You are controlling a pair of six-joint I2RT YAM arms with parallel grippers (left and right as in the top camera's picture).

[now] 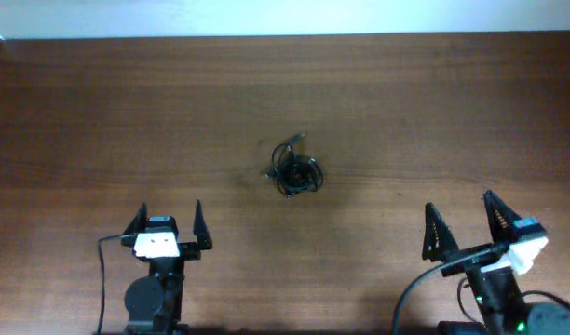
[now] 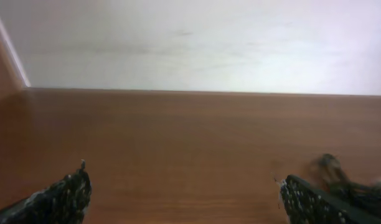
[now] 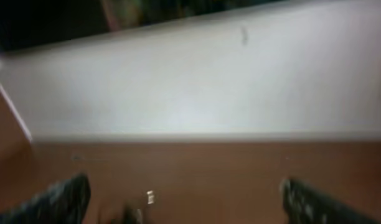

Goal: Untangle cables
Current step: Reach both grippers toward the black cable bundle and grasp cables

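My left gripper should swing outward and down onto the piece of cable by the knot's plug end (image 1: pixel 285 150) (image 2: pixel 333 170), since that lies outward and to its right in the overhead view.
The cables (image 1: pixel 294 170) lie as a small black knot with a plug end sticking up, near the middle of the wooden table (image 1: pixel 406 102). My left gripper (image 1: pixel 168 226) is open and empty at the near left, well short of the knot. My right gripper (image 1: pixel 463 224) is open and empty at the near right. In the left wrist view the knot (image 2: pixel 343 180) shows blurred at the lower right, behind my right fingertip. In the right wrist view a blurred dark bit of the cables with a pale plug (image 3: pixel 148 199) shows at the bottom left.
A white wall (image 2: pixel 203 43) runs along the table's far edge. A thicker black arm cable (image 1: pixel 101 279) hangs by the left arm, and another (image 1: pixel 411 293) curves by the right arm.
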